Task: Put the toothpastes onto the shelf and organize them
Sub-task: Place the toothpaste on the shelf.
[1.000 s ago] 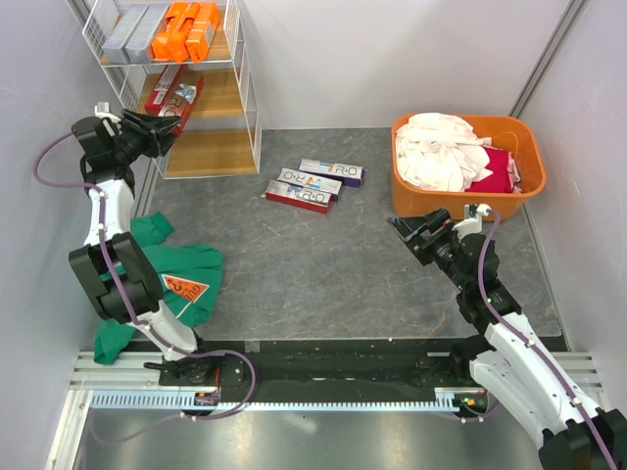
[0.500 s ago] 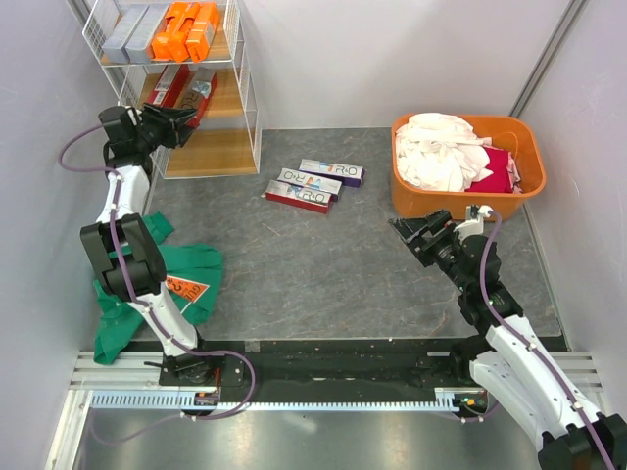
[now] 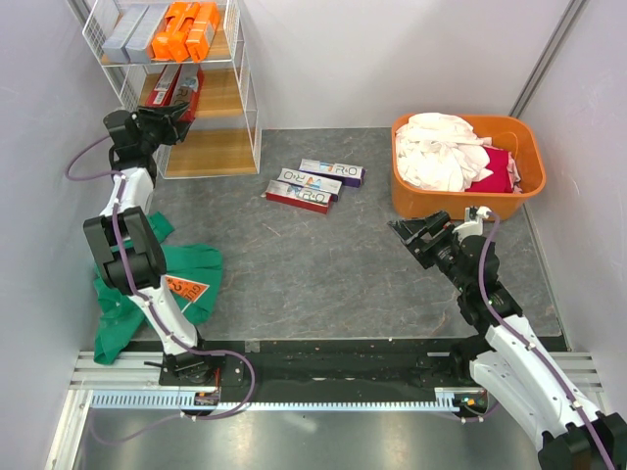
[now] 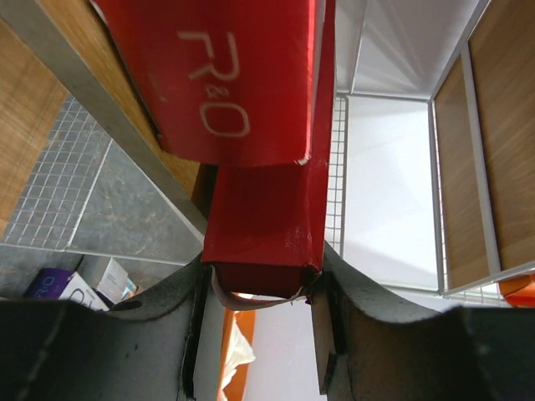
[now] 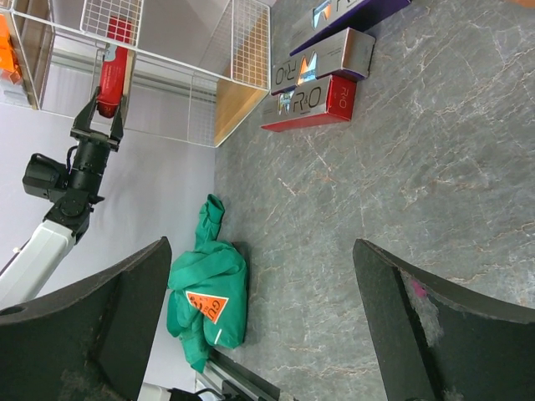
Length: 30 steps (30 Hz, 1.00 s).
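The carton in my left gripper will first move slightly away from my base and toward the second red carton (image 3: 164,86), and then the gripper will open.
My left gripper (image 3: 168,115) (image 4: 261,280) is shut on the end of a red toothpaste carton (image 4: 263,225) (image 3: 182,86), which reaches into the middle tier of the white wire shelf (image 3: 211,152). A second red carton with white lettering (image 4: 234,75) lies right next to it. Grey cartons (image 3: 127,29) and orange cartons (image 3: 184,27) fill the top tier. Three more toothpastes (image 3: 313,183) (image 5: 322,104) lie side by side on the grey floor mat. My right gripper (image 3: 416,233) (image 5: 263,276) hovers open and holds nothing, right of those cartons.
An orange tub (image 3: 509,124) of white and red laundry stands at the back right, just beyond my right gripper. A green cloth (image 3: 171,284) (image 5: 205,292) lies crumpled on the left by the left arm. The shelf's bottom board is bare.
My left arm has swung right and up toward the shelf, carrying the red carton into the middle tier. The right arm has not moved.
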### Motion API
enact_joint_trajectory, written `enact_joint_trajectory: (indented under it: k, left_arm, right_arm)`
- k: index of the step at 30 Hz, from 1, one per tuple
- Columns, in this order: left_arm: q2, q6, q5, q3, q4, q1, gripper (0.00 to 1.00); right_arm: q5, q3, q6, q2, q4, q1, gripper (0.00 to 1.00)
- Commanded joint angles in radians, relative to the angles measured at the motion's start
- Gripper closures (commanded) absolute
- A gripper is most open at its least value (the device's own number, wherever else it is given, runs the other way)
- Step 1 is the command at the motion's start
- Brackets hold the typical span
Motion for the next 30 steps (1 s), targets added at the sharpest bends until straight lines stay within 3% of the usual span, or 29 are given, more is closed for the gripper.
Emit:
enact_joint_trajectory:
  k: [1,7,12,13,15,16,18,30]
  left_arm:
    - [0.027,-0.091,-0.055,0.011,0.069,0.004,0.72]
    - [0.074,-0.116,-0.07,0.062,0.075,0.004,0.69]
    - [0.102,-0.097,-0.001,0.105,0.081,0.002,0.57]
    - [0.09,-0.077,0.006,0.1,0.083,0.004,0.46]
    - [0.07,-0.048,0.034,0.085,0.075,0.002,0.34]
    - [0.047,-0.015,0.043,0.076,0.065,0.004,0.16]
    - [0.02,0.028,0.06,0.077,0.009,0.004,0.01]
    - [-0.085,0.335,0.083,0.123,-0.274,0.007,0.0]
  right_arm:
    - [0.001,-0.004,-0.015,0.001,0.006,-0.005,0.02]
    - [0.001,-0.005,-0.015,-0.001,0.006,-0.005,0.02]
    - [0.001,-0.005,-0.018,0.002,0.005,-0.006,0.02]
    - [-0.001,-0.005,-0.019,0.002,0.003,-0.006,0.02]
    - [-0.001,-0.005,-0.019,0.001,0.002,-0.006,0.02]
    - [-0.001,-0.005,-0.018,0.001,0.0,-0.006,0.02]
    - [-0.001,-0.005,-0.018,-0.002,-0.003,-0.008,0.02]
    - [-0.009,-0.011,-0.016,-0.004,-0.007,-0.008,0.02]
